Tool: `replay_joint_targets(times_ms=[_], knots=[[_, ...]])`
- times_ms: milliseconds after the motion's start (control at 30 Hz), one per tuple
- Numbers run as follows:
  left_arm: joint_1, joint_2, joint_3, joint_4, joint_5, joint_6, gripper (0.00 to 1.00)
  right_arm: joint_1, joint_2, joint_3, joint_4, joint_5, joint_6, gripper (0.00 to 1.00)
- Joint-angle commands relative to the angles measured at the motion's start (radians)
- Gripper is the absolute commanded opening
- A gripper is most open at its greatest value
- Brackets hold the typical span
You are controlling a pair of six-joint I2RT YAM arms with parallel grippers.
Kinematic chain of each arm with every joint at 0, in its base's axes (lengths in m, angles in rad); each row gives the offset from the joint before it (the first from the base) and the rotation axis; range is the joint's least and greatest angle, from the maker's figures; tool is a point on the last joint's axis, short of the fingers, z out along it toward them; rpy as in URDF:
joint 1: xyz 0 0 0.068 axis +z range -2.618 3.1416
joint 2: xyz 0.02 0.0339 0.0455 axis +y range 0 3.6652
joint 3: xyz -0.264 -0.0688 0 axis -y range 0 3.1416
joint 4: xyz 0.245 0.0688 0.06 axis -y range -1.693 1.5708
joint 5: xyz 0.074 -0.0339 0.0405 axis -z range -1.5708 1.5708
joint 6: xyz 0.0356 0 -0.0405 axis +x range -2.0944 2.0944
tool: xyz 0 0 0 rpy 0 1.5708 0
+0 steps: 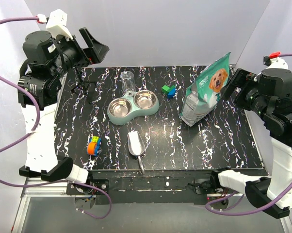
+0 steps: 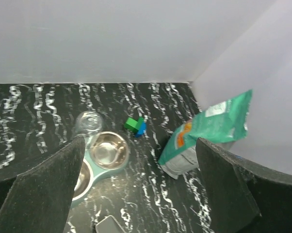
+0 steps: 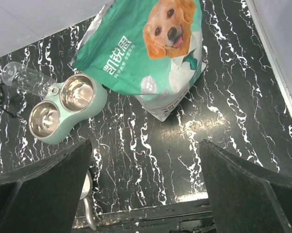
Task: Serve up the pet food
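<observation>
The feeder-side end of the bag's silvery top edge lies nearest, so my left gripper moves across past the feeder point(image 1: 134, 113) and down onto that end next.
No pet food shows loose in any view. The teal-and-white dog-print bag point(image 1: 206, 90) stands at the right, also seen in the left wrist view point(image 2: 204, 133) and the right wrist view point(image 3: 151, 53). The teal double-bowl feeder point(image 1: 134, 113) sits mid-table with both steel bowls empty point(image 2: 102, 171) point(image 3: 101, 99). A metal scoop point(image 1: 135, 144) lies in front of it, handle toward me. My left gripper point(image 1: 95, 46) is open and empty, raised at the back left. My right gripper point(image 1: 235, 85) is open and empty, raised just right of the bag.
A clear bottle point(image 1: 127, 80) stands upright, attached behind the feeder. Small green and blue blocks point(image 1: 169, 90) sit between the feeder and the bag. An orange-and-blue toy point(image 1: 93, 144) lies near the front left. White walls enclose the table on three sides.
</observation>
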Motion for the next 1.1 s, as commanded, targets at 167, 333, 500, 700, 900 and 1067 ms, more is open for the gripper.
replay_joint_targets(times_ms=[167,333,500,700,900,1067], knots=[[-0.350,0.138,-0.015,0.119,-0.032,-0.124,0.98,-0.006,-0.105,0.009,0.000,-0.067,-0.001,0.99],[-0.544,0.294,0.007,0.276,-0.111,-0.135,0.98,-0.006,-0.212,-0.110,0.085,-0.072,0.063,0.99],[-0.657,0.526,0.203,0.366,-0.144,-0.042,0.98,-0.004,-0.306,-0.160,0.126,-0.082,0.077,0.99],[-0.732,0.612,0.147,0.545,-0.234,0.053,0.98,-0.006,-0.340,-0.121,0.106,-0.049,0.040,0.99],[-0.760,0.721,0.213,0.541,-0.358,0.090,0.94,-0.004,-0.331,-0.106,0.085,-0.020,0.014,0.99],[-0.779,0.750,0.228,0.530,-0.450,0.142,0.55,-0.004,-0.298,-0.094,0.060,-0.029,0.008,0.99]])
